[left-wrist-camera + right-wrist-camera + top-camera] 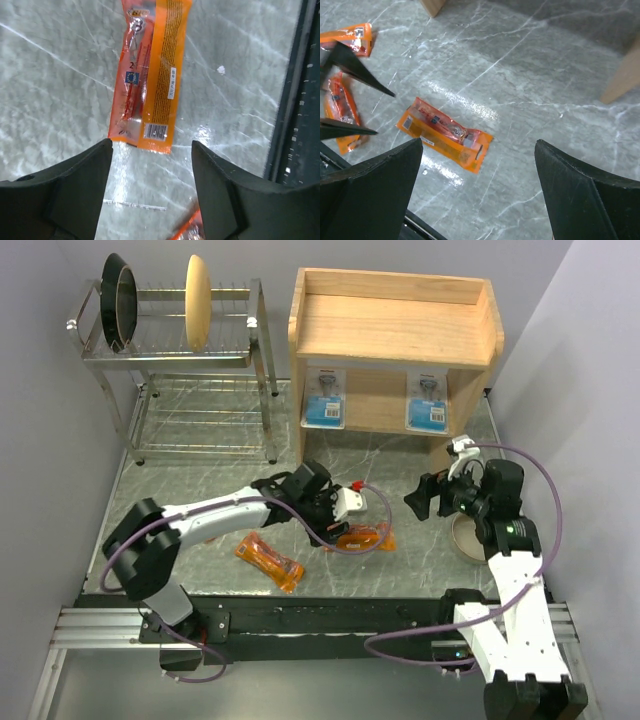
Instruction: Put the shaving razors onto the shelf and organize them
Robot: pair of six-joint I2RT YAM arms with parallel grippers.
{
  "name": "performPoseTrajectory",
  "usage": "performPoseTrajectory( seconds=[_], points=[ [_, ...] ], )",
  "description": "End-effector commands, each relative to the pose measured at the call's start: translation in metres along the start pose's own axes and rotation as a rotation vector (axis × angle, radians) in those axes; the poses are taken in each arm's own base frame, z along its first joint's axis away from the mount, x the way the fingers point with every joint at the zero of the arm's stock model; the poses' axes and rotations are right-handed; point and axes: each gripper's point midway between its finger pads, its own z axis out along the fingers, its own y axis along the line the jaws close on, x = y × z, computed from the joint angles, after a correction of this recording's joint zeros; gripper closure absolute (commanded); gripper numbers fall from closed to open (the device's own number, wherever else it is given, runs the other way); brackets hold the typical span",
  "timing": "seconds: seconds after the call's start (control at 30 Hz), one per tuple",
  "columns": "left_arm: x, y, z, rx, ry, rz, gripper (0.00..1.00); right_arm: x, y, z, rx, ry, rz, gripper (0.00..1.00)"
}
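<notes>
The second orange packet's barcode end (pixel 338 541) (pixel 144 130) is nearest my open fingers, so my left gripper will move down toward the right in the top view to close over it.
Two blue-and-white shaving razor cards (pixel 325 397) (pixel 428 401) stand on the lower tier of the wooden shelf (pixel 395 330). An orange razor packet (pixel 268 562) lies flat near the table's front edge. A second orange packet (pixel 368 537) lies just under my left gripper (pixel 335 523). In the left wrist view an orange packet (pixel 150 75) lies just ahead of the open left gripper (pixel 151 150), with nothing between the fingers. My right gripper (pixel 418 498) hangs wide open above the table, with an orange packet (pixel 445 134) below it and two others (pixel 350 37) (pixel 340 107) further off.
A chrome dish rack (pixel 190 350) at the back left holds a black pan (pixel 118 300) and a tan plate (pixel 197 300). A small bowl (pixel 463 537) sits under the right arm. A black rail (pixel 300 605) runs along the table's near edge.
</notes>
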Motion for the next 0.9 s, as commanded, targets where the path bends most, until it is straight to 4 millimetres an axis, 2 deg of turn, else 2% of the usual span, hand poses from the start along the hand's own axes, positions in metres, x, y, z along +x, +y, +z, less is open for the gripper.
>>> performPoseTrajectory(
  seconds=[0.0, 0.17, 0.43, 0.47, 0.63, 0.67, 0.73, 0.83, 0.87],
  points=[
    [-0.016, 0.018, 0.015, -0.047, -0.054, 0.069, 0.31, 0.002, 0.002, -0.008, 0.026, -0.019, -0.006, 0.0],
    [-0.012, 0.016, 0.041, -0.008, -0.017, 0.063, 0.34, 0.003, 0.006, -0.009, 0.011, -0.023, 0.015, 0.0],
    [-0.005, 0.007, 0.06, -0.014, 0.006, 0.059, 0.37, 0.003, 0.001, -0.01, 0.032, -0.018, -0.028, 0.0],
    [-0.002, 0.008, 0.065, -0.025, 0.017, 0.048, 0.41, 0.002, 0.001, -0.01, 0.034, -0.021, -0.03, 0.0],
    [0.006, 0.021, 0.077, -0.102, 0.065, 0.009, 0.49, -0.001, -0.008, -0.011, 0.098, -0.036, 0.017, 0.0],
    [0.007, 0.024, 0.08, -0.105, 0.075, 0.001, 0.53, -0.001, -0.008, -0.011, 0.096, -0.032, 0.025, 0.0],
    [0.009, 0.023, 0.083, -0.099, 0.085, -0.005, 0.58, -0.002, -0.006, -0.01, 0.088, -0.028, 0.043, 0.0],
    [0.005, 0.019, 0.083, -0.075, 0.068, -0.016, 0.69, -0.006, -0.005, -0.009, 0.08, -0.037, 0.056, 0.0],
    [0.0, 0.014, 0.081, -0.052, 0.061, -0.025, 0.75, -0.008, -0.005, -0.009, 0.08, -0.04, 0.057, 0.0]
  ],
)
